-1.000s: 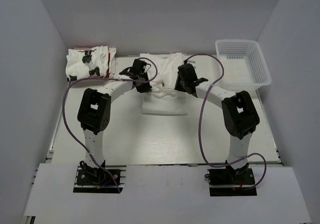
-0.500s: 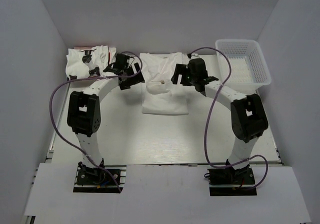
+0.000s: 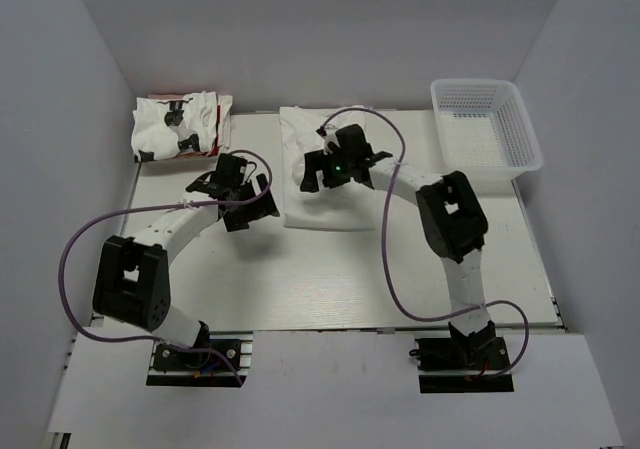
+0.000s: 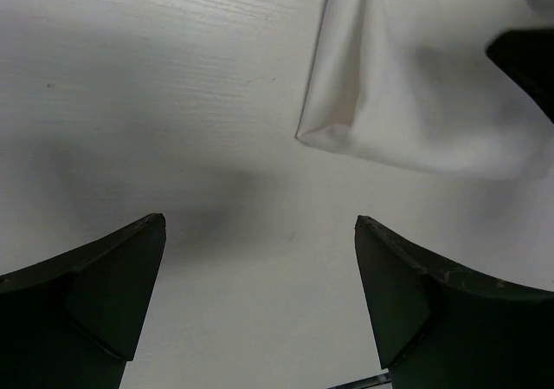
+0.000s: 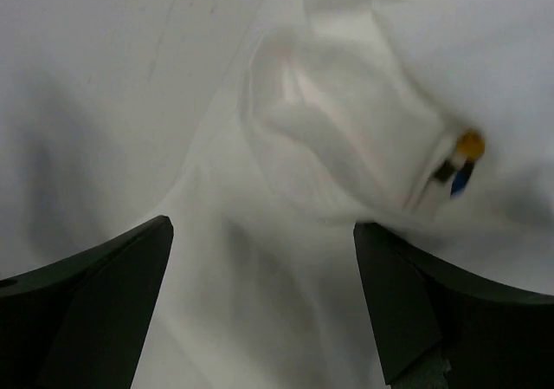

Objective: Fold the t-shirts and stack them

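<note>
My left gripper is above the bare table beside the shirt, with the shirt's near corner (image 3: 288, 225) (image 4: 322, 137) below it and to its right in the top view. Next I should move it that way, lower it and close it on that corner.
A folded white t-shirt (image 3: 330, 194) lies at the middle back of the table. My right gripper (image 3: 318, 174) hovers over its upper part, open, with nothing between the fingers. In the right wrist view (image 5: 260, 224) rumpled white cloth (image 5: 346, 120) fills most of the frame, with a small coloured tag (image 5: 459, 159) on it and bare table at the upper left. My left gripper (image 3: 245, 197) stands open just left of the shirt, over bare table. In the left wrist view (image 4: 260, 220) the shirt's near corner (image 4: 415, 86) lies ahead to the right. A pile of white t-shirts with black prints (image 3: 180, 129) sits at the back left.
A white mesh basket (image 3: 485, 129) stands at the back right corner. White walls close in the table on three sides. Purple cables loop off both arms. Part of the right arm (image 4: 528, 60) shows dark at the right edge of the left wrist view.
Both grippers have opened and let go of the middle shirt. The left arm has drawn back towards the near left. The right gripper has swung left over the shirt.
</note>
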Tool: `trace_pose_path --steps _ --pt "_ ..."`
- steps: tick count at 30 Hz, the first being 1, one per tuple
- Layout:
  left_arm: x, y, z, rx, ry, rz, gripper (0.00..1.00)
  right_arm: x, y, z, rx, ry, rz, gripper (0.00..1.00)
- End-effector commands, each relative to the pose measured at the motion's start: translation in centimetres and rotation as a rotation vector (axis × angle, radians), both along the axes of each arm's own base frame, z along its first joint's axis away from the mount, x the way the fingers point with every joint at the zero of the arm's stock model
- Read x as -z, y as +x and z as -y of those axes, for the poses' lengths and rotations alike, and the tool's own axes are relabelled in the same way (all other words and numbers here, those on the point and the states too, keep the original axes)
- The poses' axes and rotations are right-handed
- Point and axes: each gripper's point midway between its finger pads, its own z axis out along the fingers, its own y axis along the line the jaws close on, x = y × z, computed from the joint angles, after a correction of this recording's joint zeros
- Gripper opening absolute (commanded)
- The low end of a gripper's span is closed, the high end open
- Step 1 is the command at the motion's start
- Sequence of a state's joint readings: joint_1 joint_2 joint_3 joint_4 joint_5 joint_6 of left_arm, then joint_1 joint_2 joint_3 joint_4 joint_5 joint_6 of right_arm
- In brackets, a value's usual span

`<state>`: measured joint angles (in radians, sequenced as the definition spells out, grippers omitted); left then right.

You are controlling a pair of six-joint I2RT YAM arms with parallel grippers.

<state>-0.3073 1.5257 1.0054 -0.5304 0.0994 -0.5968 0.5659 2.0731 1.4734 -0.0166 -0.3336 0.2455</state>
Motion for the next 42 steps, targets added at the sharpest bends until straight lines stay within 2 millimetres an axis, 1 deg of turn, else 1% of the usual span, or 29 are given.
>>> trace_pose_path --steps 1,2,3,4,5,6,7,8,9,10,11,13,14,15,16,17,18,19,20,21,22,23,25,29,33,37,40,41,42 --pt "-2.0 -0.9 -1.2 -0.049 0.011 0.034 1.00 -1.9 5.9 -2.4 0.005 -0.003 0.072 0.91" --pt "-2.0 -0.9 -1.2 -0.050 0.011 0.034 1.00 -1.7 7.5 -2.3 0.040 -0.021 0.092 0.91" --pt "-2.3 -1.0 -1.4 -0.055 0.019 0.039 1.00 0.5 8.4 -2.6 0.050 -0.042 0.072 0.91" --pt "-2.7 -1.0 -1.4 -0.056 0.015 0.051 1.00 -3.4 11.2 -4.3 0.057 0.014 0.164 0.91" --pt "-2.7 -1.0 -1.4 -0.056 0.015 0.051 1.00 -2.8 11.4 -4.1 0.063 0.004 0.134 0.91" --pt "-3.1 -1.0 -1.4 -0.056 0.012 0.061 1.00 -5.0 11.9 -4.5 0.064 0.034 0.166 0.91" --pt "-3.1 -1.0 -1.4 -0.056 0.012 0.061 1.00 -5.8 12.0 -4.7 0.046 0.054 0.186 0.91" --pt "-3.2 -0.9 -0.9 -0.042 0.000 0.072 1.00 -9.7 11.1 -4.8 0.035 0.098 0.244 0.91" --pt "-3.4 -0.6 -0.8 -0.042 -0.006 0.088 1.00 -8.2 9.9 -4.7 0.022 0.096 0.228 0.91" --pt "-2.8 -0.5 -0.4 -0.030 -0.017 0.070 1.00 -11.0 8.0 -3.4 0.022 0.118 0.250 0.91" --pt "-2.8 -0.2 0.4 -0.010 -0.049 0.072 1.00 -8.6 6.3 -2.8 0.009 0.111 0.209 0.91" --pt "-2.3 0.1 1.4 0.019 -0.078 0.068 1.00 -12.7 5.4 -1.6 0.042 0.188 0.286 0.91" --pt "-2.1 0.4 2.0 0.034 -0.100 0.071 1.00 -10.4 3.0 0.2 0.057 0.150 0.238 0.91" --pt "-1.3 0.8 2.3 0.049 -0.101 0.055 1.00 -10.5 3.6 1.9 0.139 0.126 0.268 0.91" --pt "-1.3 1.0 3.0 0.070 -0.131 0.045 1.00 -13.0 2.8 3.0 0.177 0.144 0.300 0.91" --pt "-1.1 1.3 3.6 0.099 -0.149 0.043 1.00 -10.2 0.8 5.3 0.240 0.086 0.243 0.91" --pt "-0.5 1.7 4.4 0.127 -0.160 0.044 1.00 -11.0 0.3 6.9 0.299 0.065 0.254 0.91" --pt "-0.5 2.4 4.6 0.127 -0.162 0.053 1.00 -9.1 -0.5 8.6 0.350 0.017 0.221 0.91" --pt "-0.3 2.7 4.9 0.132 -0.168 0.045 1.00 -10.2 -1.6 9.9 0.386 0.023 0.204 0.91" --pt "-0.2 2.8 5.1 0.145 -0.150 0.033 1.00 -6.7 -2.9 12.6 0.474 -0.085 0.136 0.91" --pt "1.0 3.1 4.8 0.128 -0.121 0.007 1.00 -6.1 -3.2 14.3 0.525 -0.123 0.112 0.91" --pt "1.6 2.9 4.9 0.140 -0.104 -0.002 1.00 -6.3 -4.2 15.1 0.555 -0.115 0.097 0.91" --pt "2.1 3.4 4.8 0.129 -0.084 -0.011 0.97 -4.5 -6.0 16.5 0.568 -0.164 0.035 0.91" --pt "4.3 3.1 4.6 0.124 -0.048 -0.064 0.84 -3.6 -7.9 17.4 0.557 -0.164 -0.020 0.91" --pt "5.8 3.3 4.8 0.128 -0.050 -0.085 0.67 -2.4 -9.5 16.4 0.501 -0.124 -0.084 0.91" --pt "7.4 2.7 5.0 0.136 -0.055 -0.134 0.51 0.2 -11.0 15.7 0.448 -0.111 -0.179 0.91" --pt "8.6 1.7 5.4 0.155 -0.084 -0.162 0.28 1.8 -11.6 15.3 0.440 -0.098 -0.233 0.91" --pt "8.7 1.6 5.5 0.160 -0.094 -0.159 0.11 2.2 -11.7 15.2 0.450 -0.092 -0.256 0.91" --pt "8.9 1.3 5.4 0.150 -0.095 -0.171 0.04 3.1 -12.0 15.3 0.453 -0.102 -0.273 0.91"
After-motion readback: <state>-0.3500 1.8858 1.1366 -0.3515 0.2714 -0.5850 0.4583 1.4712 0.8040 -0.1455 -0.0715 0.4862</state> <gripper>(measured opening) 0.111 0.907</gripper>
